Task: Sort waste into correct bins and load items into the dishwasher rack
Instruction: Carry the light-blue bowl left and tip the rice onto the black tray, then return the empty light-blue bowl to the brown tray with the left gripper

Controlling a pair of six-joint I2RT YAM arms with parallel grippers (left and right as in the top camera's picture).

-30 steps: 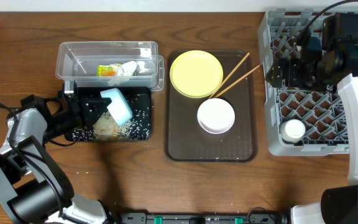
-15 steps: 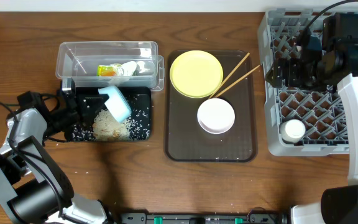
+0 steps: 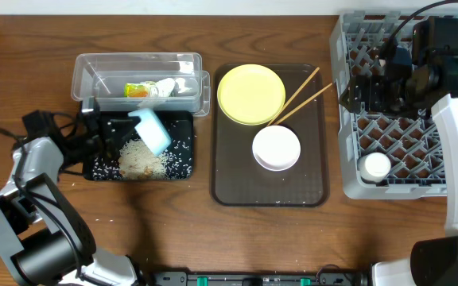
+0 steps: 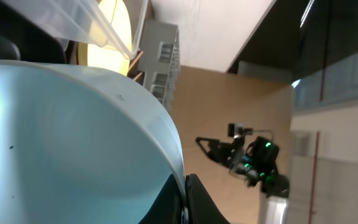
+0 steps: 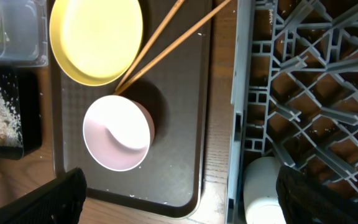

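The light blue bowl needs to be turned upright next by my left gripper and lowered onto the brown tray's bare near corner.
My left gripper is shut on the rim of the light blue bowl and holds it tilted over the black tray. The bowl fills the left wrist view. Rice and a beige clump lie in the black tray. The clear tub holds the green-and-orange wrapper and the white paper. The yellow plate, white bowl and chopsticks lie on the brown serving tray. My right gripper is open and empty above the grey rack. The white cup sits in the rack.
The brown serving tray lies between the bins and the rack. Loose rice grains are scattered on the black tray and a few on the serving tray. Bare wood table lies in front of the trays.
My left gripper has shifted slightly back with the blue bowl, tilting it further. More of the rice clump shows on the black tray. The right arm has not moved.
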